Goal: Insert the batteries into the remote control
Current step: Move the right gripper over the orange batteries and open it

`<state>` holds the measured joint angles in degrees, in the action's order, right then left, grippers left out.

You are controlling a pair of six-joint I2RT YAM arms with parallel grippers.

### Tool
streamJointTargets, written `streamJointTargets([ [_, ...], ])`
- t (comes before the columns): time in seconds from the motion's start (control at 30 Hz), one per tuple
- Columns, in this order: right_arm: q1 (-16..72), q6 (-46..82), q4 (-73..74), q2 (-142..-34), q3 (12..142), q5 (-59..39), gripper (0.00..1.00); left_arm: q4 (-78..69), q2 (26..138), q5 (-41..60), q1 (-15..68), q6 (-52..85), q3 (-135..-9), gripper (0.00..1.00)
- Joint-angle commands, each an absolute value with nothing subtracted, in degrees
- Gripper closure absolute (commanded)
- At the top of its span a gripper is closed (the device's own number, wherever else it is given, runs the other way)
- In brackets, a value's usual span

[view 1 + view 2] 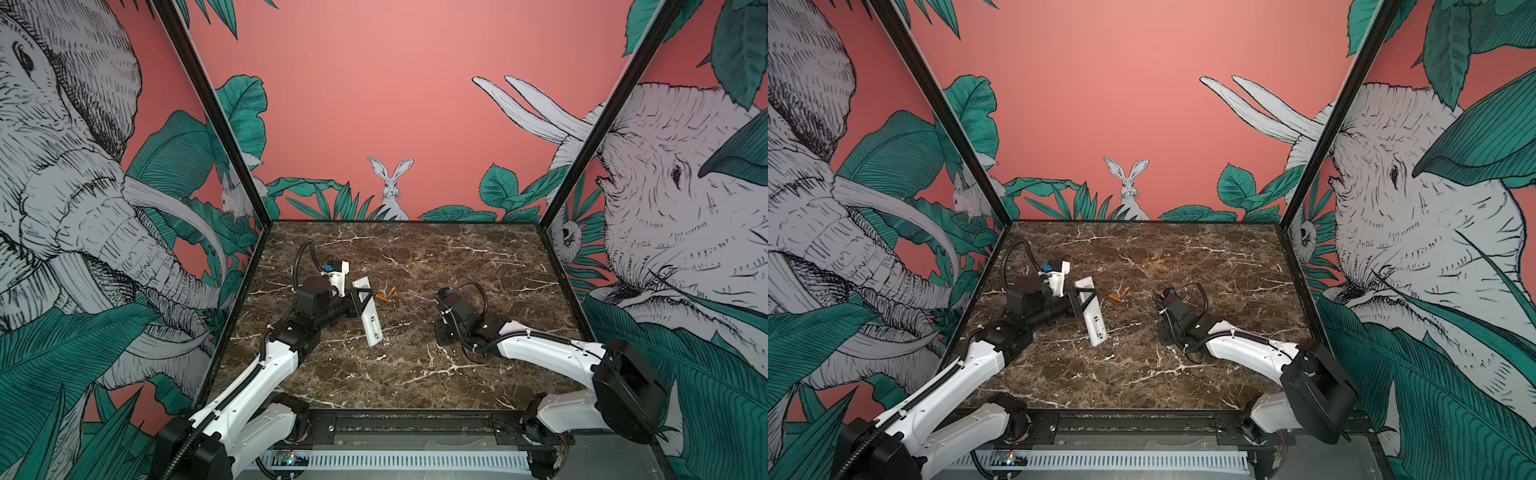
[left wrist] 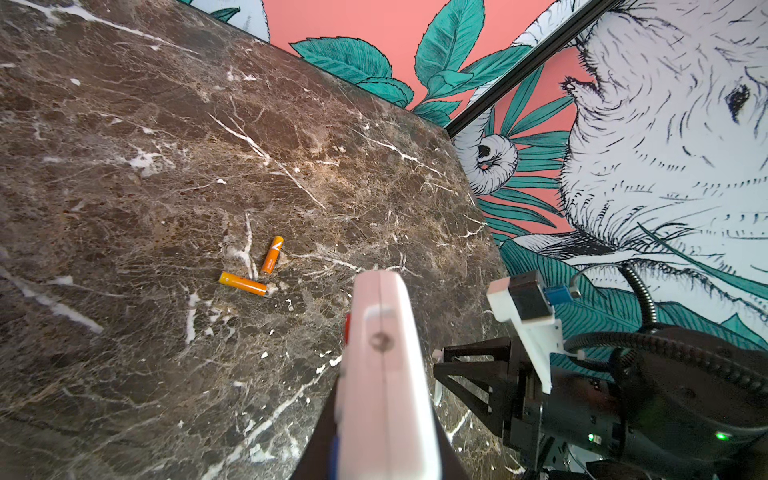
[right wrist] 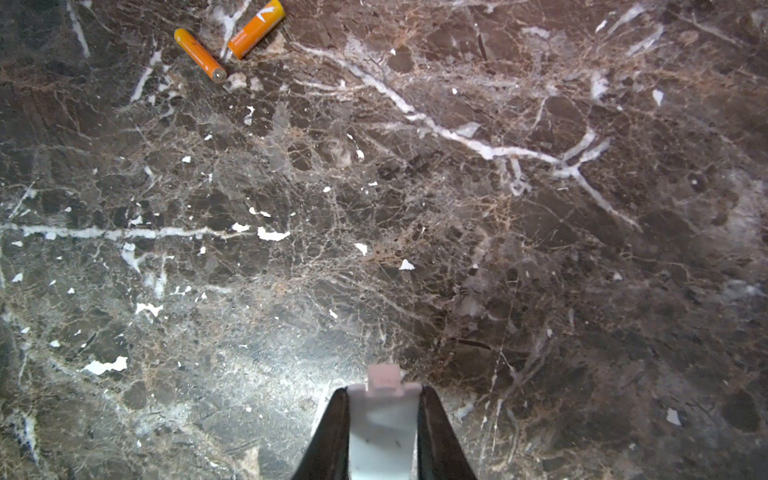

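Observation:
Next, my right gripper moves down and releases the small white cover piece (image 3: pixel 382 419) on the tabletop, since a bare patch of marble lies just below that gripper.
My left gripper (image 1: pixel 360 302) (image 2: pixel 382 436) is shut on the remote control (image 1: pixel 369 316) (image 1: pixel 1092 316), a long white bar gripped across its middle. In the left wrist view the remote control (image 2: pixel 384 365) shows edge-on, with a red spot on one side. In both top views a narrow recess shows on its near half. The two orange batteries (image 1: pixel 381 297) (image 1: pixel 1115 297) (image 2: pixel 243 283) (image 3: pixel 199 55) lie loose on the marble just right of the remote, their ends almost touching in a V. My right gripper (image 3: pixel 382 399) (image 1: pixel 441 334) is shut on a small white cover piece (image 3: pixel 382 419) with a tab.
The dark marble tabletop (image 1: pixel 415 374) is ringed by patterned walls (image 1: pixel 374 104) at the back and sides. A black rail (image 1: pixel 415 424) runs along the front edge. In the left wrist view the right arm's wrist camera (image 2: pixel 528 299) sits close to the right of the remote.

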<state>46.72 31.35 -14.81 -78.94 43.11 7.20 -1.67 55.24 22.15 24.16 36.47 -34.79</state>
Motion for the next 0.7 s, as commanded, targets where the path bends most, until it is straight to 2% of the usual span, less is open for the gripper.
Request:
streamJointTargets([
  [0.0, 46.4, 32.3, -13.4, -79.4, 42.5, 8.8, 0.9, -3.6, 54.1, 23.1, 23.6, 37.2, -34.2, 1.0],
  [0.67, 46.4, 34.3, -10.6, -82.6, 40.3, 8.7, 0.87, -4.0, 53.3, 23.5, 23.2, 38.0, -33.5, 1.0],
])
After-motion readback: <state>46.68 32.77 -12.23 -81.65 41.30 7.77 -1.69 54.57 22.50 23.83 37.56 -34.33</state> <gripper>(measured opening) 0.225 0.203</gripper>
